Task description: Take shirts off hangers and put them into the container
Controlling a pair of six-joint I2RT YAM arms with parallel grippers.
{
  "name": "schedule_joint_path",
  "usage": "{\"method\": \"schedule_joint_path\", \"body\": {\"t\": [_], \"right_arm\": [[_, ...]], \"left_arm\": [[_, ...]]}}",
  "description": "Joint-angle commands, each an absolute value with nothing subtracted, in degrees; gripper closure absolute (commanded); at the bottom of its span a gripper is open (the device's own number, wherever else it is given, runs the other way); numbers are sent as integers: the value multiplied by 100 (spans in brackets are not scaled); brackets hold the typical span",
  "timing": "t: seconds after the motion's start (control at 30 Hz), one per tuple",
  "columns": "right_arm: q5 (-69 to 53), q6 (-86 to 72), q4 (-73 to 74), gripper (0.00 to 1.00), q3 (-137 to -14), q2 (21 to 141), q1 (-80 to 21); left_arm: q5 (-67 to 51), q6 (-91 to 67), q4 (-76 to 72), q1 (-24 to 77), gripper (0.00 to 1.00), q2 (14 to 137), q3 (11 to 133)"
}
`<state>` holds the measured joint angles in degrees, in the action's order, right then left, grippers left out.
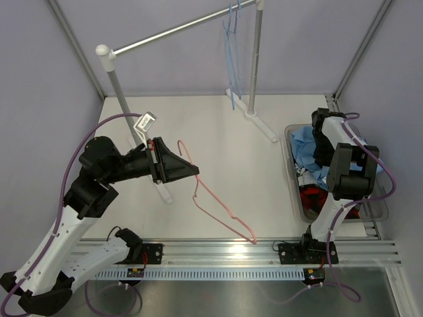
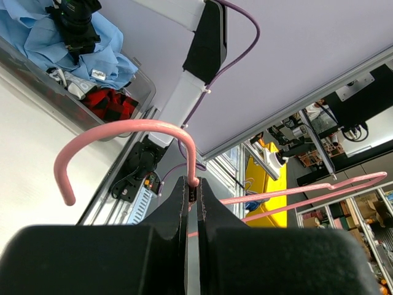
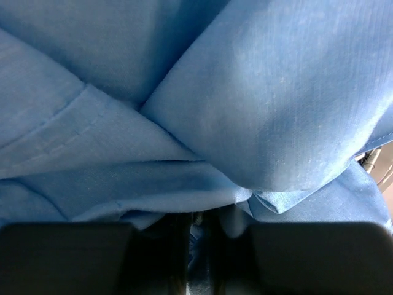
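Note:
The hanger is bare, so my left gripper should move outward over the middle of the table, turn the pink hanger's near end toward the container (image 1: 289,158), then release.
My left gripper (image 2: 193,184) is shut on the neck of a bare pink hanger (image 2: 123,128), just below its hook. It holds that hanger (image 1: 218,201) tilted over the middle of the table. At the right edge stands the clear container (image 1: 289,158) with the light blue shirt (image 1: 303,142) on top. A black-and-white check shirt (image 1: 305,177) and a red plaid shirt (image 1: 310,197) lie under it. My right gripper (image 3: 198,239) reaches down into the container. Folds of the light blue shirt (image 3: 245,92) cover its fingers, with blue cloth in the narrow gap between them.
A silver rail (image 1: 178,30) on two posts crosses the back of the table. Two light blue hangers (image 1: 232,46) hang bare near its right end. A post base (image 1: 261,122) lies just left of the container. The arms' mounting track (image 1: 231,249) runs along the near edge.

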<state>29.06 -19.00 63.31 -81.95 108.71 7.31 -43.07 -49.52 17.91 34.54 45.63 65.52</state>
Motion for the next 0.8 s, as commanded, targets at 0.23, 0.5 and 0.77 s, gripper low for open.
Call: {"method": "schedule_joint_path", "body": {"t": [0.23, 0.5, 0.77], "right_arm": [[2435, -2259, 6696, 30, -8568, 9388, 484], [2005, -2233, 8102, 6, -10151, 7938, 176], [-2337, -1740, 7594, 0, -9924, 6023, -422]], "left_arm": [[-4211, -4518, 2179, 3419, 100, 4983, 7040], [-3288, -3279, 4059, 3410, 100, 5914, 7927], [-2542, -2840, 4859, 3419, 100, 6687, 8182]]}}
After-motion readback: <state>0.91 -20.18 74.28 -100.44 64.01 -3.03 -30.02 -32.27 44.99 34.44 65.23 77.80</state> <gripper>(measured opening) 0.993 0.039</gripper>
